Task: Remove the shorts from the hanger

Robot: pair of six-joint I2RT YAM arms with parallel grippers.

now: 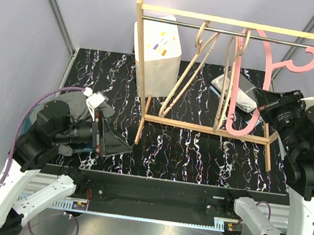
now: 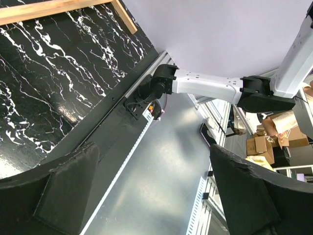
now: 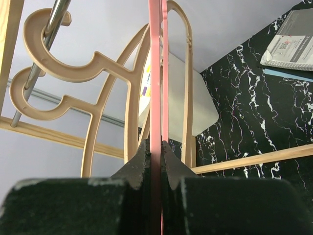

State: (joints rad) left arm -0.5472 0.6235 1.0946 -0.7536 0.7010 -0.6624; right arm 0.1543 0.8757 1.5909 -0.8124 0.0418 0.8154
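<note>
The bare pink hanger's hook goes outward and down onto the metal rod (image 1: 291, 45), which lies outward, next. My right gripper then releases the hanger's shoulder.
A pink hanger (image 1: 242, 126) is held near the metal rod of a wooden rack (image 1: 202, 128), with its hook off the rod; the hanger carries no cloth. My right gripper (image 1: 261, 102) is shut on the hanger's shoulder, and the right wrist view shows the pink hanger (image 3: 155, 73) pinched between the right gripper's (image 3: 155, 156) jaws. Dark grey shorts (image 1: 69, 103) lie in a heap at the table's left, partly under my left arm, with a blue piece of cloth (image 1: 81, 149) showing below. The cartoon-print shorts are out of view. My left gripper (image 1: 106, 139) is open and empty beside the heap, and the left wrist view shows its (image 2: 156, 191) jaws wide apart.
Two bare wooden hangers (image 1: 188, 75) (image 1: 227, 86) hang on the same rod; both show in the right wrist view (image 3: 132, 98). A white bin (image 1: 157, 51) stands at the back. A grey-white packet (image 1: 238, 90) lies behind the rack. The table's front edge (image 2: 112, 112) shows in the left wrist view.
</note>
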